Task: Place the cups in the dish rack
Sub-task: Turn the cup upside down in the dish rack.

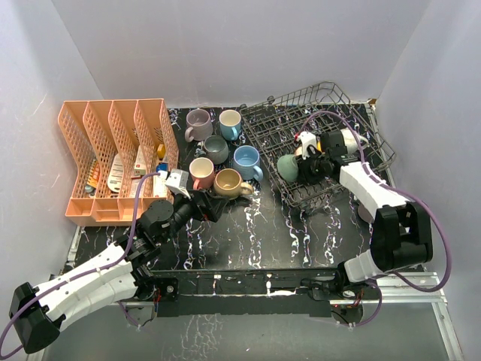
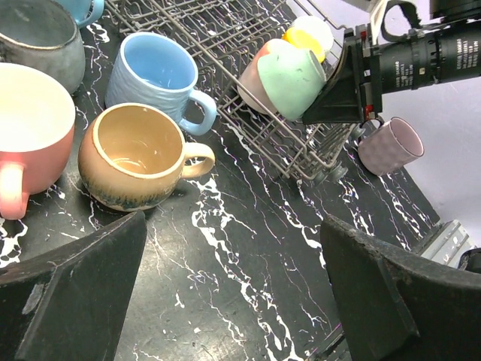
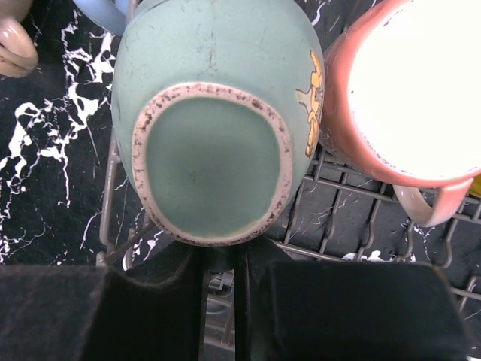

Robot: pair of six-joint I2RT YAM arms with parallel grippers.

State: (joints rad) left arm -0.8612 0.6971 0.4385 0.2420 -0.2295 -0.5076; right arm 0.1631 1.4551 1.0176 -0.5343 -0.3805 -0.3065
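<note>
My right gripper needs to lower the green cup into the rack's near corner [image 1: 283, 179] next, beside the pink cup, and let go of it there. The green cup is still above the wires.
The dark wire dish rack [image 1: 331, 96] stands at the far right. My right gripper [image 1: 304, 167] is shut on a green cup [image 1: 288, 167] at the handle side and holds it tipped over the rack's near left corner, beside a pink cup [image 3: 406, 90] in the rack [image 3: 353, 226]. White [image 1: 350, 138] and yellow [image 2: 299, 35] cups also sit in the rack. Mauve [image 1: 198, 124], blue-lined [image 1: 230, 122], grey [image 1: 216, 149], blue [image 1: 246, 161], pink [image 1: 201, 171] and tan [image 1: 230, 183] cups stand on the table. My left gripper [image 1: 214, 207] is open and empty, just short of the tan cup [image 2: 135, 154].
An orange plastic divided organiser [image 1: 113, 158] stands at the far left with small items in it. Another mauve cup [image 2: 391, 145] lies on the table just right of the rack's near side. White walls close in the table on three sides.
</note>
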